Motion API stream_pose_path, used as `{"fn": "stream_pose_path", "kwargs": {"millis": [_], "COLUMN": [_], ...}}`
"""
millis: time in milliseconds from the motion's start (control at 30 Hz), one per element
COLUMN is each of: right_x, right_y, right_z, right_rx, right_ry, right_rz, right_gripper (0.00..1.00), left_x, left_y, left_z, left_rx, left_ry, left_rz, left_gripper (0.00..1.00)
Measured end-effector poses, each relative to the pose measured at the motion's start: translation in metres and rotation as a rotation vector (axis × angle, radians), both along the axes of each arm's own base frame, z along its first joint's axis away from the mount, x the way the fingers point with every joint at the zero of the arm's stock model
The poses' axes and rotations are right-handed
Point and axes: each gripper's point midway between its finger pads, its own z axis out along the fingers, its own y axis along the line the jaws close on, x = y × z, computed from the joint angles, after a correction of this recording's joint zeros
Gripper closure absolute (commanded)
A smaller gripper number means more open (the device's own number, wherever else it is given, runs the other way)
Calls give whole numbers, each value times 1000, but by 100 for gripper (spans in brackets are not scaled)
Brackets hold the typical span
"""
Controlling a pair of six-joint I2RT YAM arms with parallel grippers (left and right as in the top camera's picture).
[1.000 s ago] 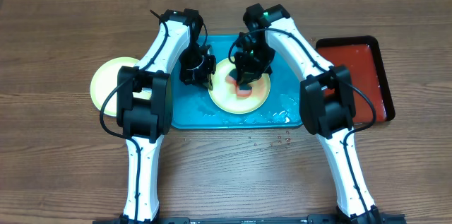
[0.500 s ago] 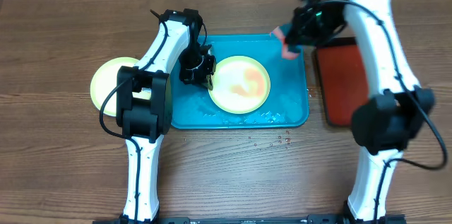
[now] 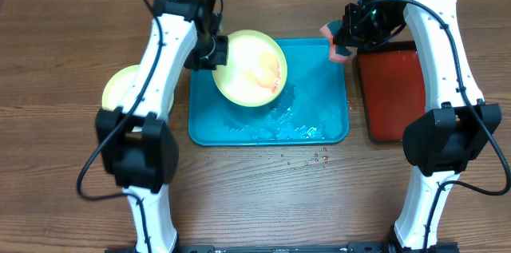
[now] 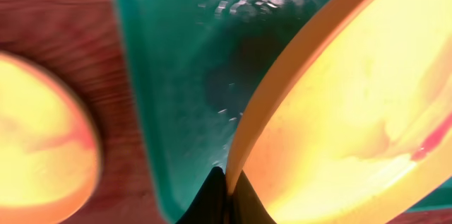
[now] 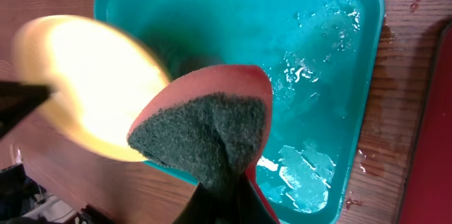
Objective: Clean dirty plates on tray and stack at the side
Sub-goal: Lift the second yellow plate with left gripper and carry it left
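Note:
The other plate [image 3: 119, 88] [image 4: 41, 139] is below my left gripper and to its left in the overhead view. I should carry the held plate over, lower it on top and release.
My left gripper [image 3: 215, 51] is shut on the rim of a yellow-green plate [image 3: 251, 69] and holds it tilted above the left end of the wet teal tray [image 3: 319, 125]. The plate [image 4: 353, 125] still carries a small red smear. Another yellow-green plate [image 3: 121, 87] lies on the table left of the tray, also in the left wrist view [image 4: 35, 146]. My right gripper [image 3: 342, 43] is shut on a red sponge with a dark green scrub face [image 5: 205, 132], held above the tray's far right corner. A pale blue-white plate is not in view.
A dark red tray with a black rim [image 3: 395, 93] lies right of the teal tray, under my right arm. Water and foam lie in the teal tray [image 5: 311, 174], with drops on the wooden table in front of it [image 3: 315, 157].
My left gripper has lifted the plate off the tray floor and tilted it up towards the tray's left far side. My right gripper has carried the sponge from the plate to the tray's right corner.

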Motion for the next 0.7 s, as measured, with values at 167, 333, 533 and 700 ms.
{"fn": "stream_pose_path", "kwargs": {"millis": [167,333,533,700], "right_x": [0,0,0,-1], "right_y": [-1,-2,-2,-2], "right_z": [-1,-1,-1,-1], "right_rx": [-8,-10,-13,-14], "right_ry": [-2,-2,-1,3], "right_rz": [1,1,0,0], "right_gripper": [96,95,95,95], "left_x": [-12,-21,-26,-28], "left_y": [32,62,71,44], "left_z": [41,78,115,135], "left_rx": [141,290,465,613], "left_ry": [-77,-168,-300,-422], "left_rz": [74,151,196,160], "left_gripper": [96,96,96,96]}}
